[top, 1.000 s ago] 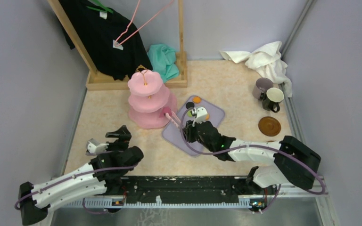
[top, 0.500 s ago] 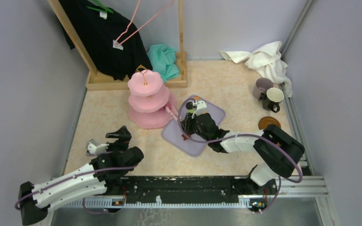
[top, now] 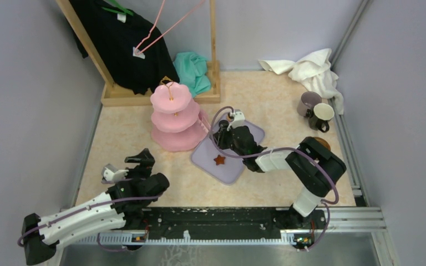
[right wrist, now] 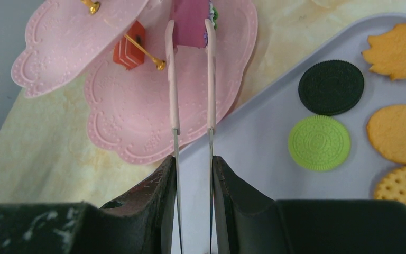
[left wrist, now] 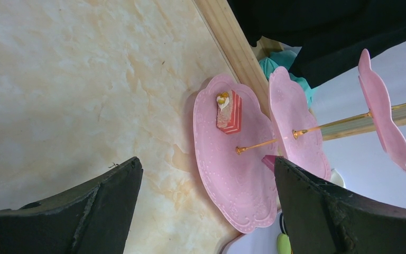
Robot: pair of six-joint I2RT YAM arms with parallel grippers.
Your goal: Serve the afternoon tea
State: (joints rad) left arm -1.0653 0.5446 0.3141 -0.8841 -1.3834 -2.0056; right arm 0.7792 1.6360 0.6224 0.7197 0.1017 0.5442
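The magenta sweet will go down next in my right gripper, onto the empty spot on the bottom level, across the post [top: 196, 132] [right wrist: 203, 63] from the red cake slice.
The pink three-tier stand [top: 172, 119] stands left of the lilac tray [top: 244, 166]. My right gripper [top: 223, 134] [right wrist: 193, 161] is shut on thin pink tongs [right wrist: 190, 79]. The tongs pinch a magenta sweet [right wrist: 190, 21] over the stand's bottom tier [right wrist: 132, 111], where a red cake slice [right wrist: 129, 50] [left wrist: 228, 112] lies. On the tray lie a brown star [top: 219, 160], a black round [right wrist: 331, 87], a green round [right wrist: 319, 143] and orange biscuits [right wrist: 399, 132]. My left gripper [top: 136, 163] [left wrist: 206, 174] is open and empty, short of the stand [left wrist: 238, 174].
A mauve mug [top: 309, 102] and a black mug, cream inside [top: 323, 115], stand at the right by a white cloth [top: 313, 69]. A brown saucer [top: 324, 142] is mostly hidden behind my right arm. A wooden rack [top: 161, 95] with dark clothes stands behind the stand.
My right arm has reached further towards the stand with the tongs and the magenta sweet, uncovering the brown star on the tray. The left arm has not moved.
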